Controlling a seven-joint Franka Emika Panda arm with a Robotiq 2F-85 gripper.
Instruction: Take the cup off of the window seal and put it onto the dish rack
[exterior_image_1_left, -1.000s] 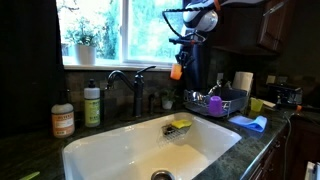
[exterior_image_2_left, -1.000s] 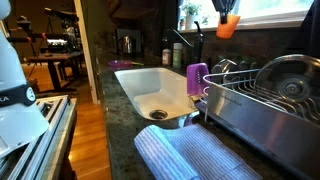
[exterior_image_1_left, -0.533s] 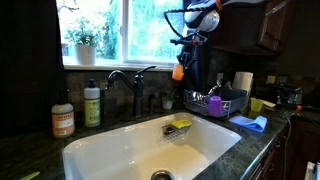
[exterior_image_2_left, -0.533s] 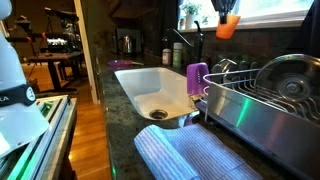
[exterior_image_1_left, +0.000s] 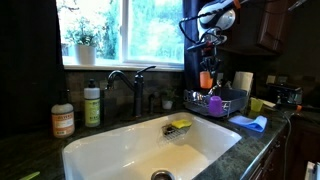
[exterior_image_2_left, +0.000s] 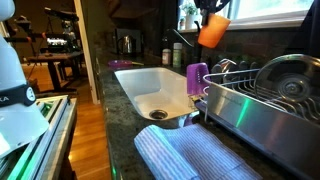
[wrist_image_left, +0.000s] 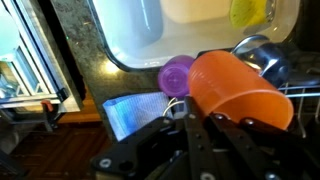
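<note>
The gripper lowers the orange cup into the dish rack beside the purple cup next and releases it there, since that spot lies below the gripper.
My gripper (exterior_image_1_left: 206, 58) is shut on the orange cup (exterior_image_1_left: 205, 78) and holds it in the air, off the window seal (exterior_image_1_left: 120, 65). The cup hangs over the near end of the dish rack (exterior_image_1_left: 232, 97). In an exterior view the cup (exterior_image_2_left: 213, 30) is tilted, above the rack's metal wall (exterior_image_2_left: 250, 110) and the purple cup (exterior_image_2_left: 197, 78). In the wrist view the orange cup (wrist_image_left: 235, 90) fills the space in front of the fingers (wrist_image_left: 200, 125), with the purple cup (wrist_image_left: 177, 75) just beyond it.
The white sink basin (exterior_image_1_left: 150, 145) with a faucet (exterior_image_1_left: 135, 85) lies beside the rack. Soap bottles (exterior_image_1_left: 92, 105) stand on the counter. A blue towel (exterior_image_2_left: 190, 155) lies before the rack. A metal bowl (exterior_image_2_left: 290, 80) sits in the rack. A plant (exterior_image_1_left: 82, 45) stands on the ledge.
My gripper has carried the orange cup away from the window, sideways and down to above the dish rack, and the cup is now tilted.
</note>
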